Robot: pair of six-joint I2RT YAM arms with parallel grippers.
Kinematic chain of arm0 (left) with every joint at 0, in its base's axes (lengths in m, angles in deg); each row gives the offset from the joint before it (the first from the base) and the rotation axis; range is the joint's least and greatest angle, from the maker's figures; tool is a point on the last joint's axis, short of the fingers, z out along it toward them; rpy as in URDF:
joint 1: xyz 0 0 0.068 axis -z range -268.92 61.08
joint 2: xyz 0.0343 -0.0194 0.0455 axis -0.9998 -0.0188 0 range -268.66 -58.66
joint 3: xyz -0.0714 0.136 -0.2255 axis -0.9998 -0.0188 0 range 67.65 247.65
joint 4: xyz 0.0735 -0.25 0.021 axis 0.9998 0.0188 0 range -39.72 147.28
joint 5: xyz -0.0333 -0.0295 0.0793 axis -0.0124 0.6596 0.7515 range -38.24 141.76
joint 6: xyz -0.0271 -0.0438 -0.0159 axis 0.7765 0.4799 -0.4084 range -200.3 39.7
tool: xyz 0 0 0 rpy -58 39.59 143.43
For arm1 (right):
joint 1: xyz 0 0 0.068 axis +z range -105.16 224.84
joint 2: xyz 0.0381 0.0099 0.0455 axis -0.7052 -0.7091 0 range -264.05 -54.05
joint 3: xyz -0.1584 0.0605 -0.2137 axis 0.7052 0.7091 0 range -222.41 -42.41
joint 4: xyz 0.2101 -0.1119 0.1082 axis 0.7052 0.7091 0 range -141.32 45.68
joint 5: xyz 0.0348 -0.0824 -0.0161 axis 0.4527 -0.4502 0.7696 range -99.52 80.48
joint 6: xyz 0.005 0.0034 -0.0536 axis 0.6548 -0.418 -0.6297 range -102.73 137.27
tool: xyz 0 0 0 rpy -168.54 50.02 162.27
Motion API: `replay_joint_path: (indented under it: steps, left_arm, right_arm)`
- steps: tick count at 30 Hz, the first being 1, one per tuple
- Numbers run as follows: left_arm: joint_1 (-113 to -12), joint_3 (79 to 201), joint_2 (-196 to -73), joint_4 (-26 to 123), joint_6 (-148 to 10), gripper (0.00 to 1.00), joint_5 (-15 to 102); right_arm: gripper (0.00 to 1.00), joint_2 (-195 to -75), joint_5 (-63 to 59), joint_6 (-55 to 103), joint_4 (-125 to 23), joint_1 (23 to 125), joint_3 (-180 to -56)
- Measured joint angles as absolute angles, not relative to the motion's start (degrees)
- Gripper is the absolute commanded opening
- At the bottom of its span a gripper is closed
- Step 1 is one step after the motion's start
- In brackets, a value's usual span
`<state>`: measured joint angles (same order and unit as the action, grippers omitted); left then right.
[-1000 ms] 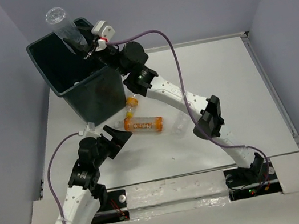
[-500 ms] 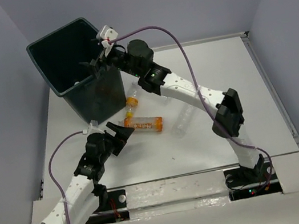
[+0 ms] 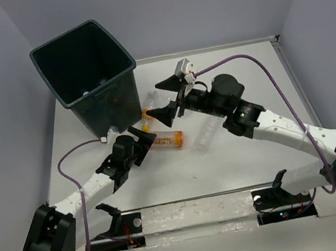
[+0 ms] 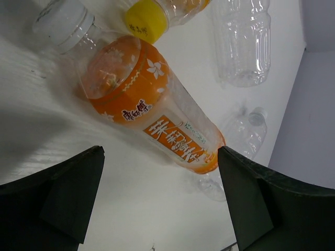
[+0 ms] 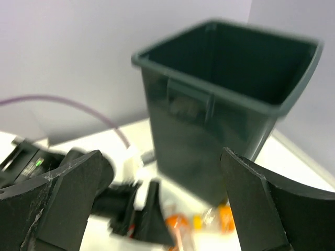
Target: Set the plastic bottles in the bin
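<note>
The orange bottle still lies mostly beyond my left gripper's fingers. The gripper needs to move down and outward to the bottle's middle next, then close with its fingers on both sides of its label (image 3: 164,139) (image 4: 149,104).
The dark green bin (image 3: 112,47) stands at the back left, and it shows in the upper right part of the right wrist view. An orange-labelled plastic bottle (image 3: 165,139) (image 4: 157,112) lies on the table in front of it, beside a yellow-capped one (image 3: 148,117) (image 4: 145,20) and a clear one (image 3: 203,135) (image 4: 245,39). My left gripper (image 3: 144,136) (image 4: 159,170) is open and low, its jaws on either side of the orange bottle's near end without touching it. The right gripper (image 3: 164,99) (image 5: 162,162) hangs open and empty above the bottles, facing the bin.
Another small clear bottle (image 4: 246,133) lies beyond the orange one, and a white-capped neck (image 4: 60,23) shows at the upper left. The left arm's cable (image 3: 72,156) loops over the table. Grey walls close in the left, back and right sides.
My right gripper opened over the bin and the clear bottle it held is gone from view. It then swung back down to the right. The left arm stretched forward to the orange bottle.
</note>
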<state>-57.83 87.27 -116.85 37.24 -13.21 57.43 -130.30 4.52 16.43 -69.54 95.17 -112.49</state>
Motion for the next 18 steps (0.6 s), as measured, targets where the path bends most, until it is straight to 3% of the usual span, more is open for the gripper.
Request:
replay_joint_path:
  steps: [7,14,18]
  left_arm:
    - [-56.2,93.1,-129.4,35.8,-11.1,0.99,62.8]
    - [-55.9,98.5,-139.1,35.9,-10.6,0.98,65.2]
    - [-55.5,100.4,-141.1,36.4,-10.7,0.80,66.2]
  right_arm:
    - [0.98,-120.8,1.1,21.3,-61.9,95.2,-98.9]
    - [1.00,-112.8,-19.5,30.5,-52.3,94.9,-92.7]
    - [1.00,-113.7,-27.5,36.1,-47.8,91.3,-87.9]
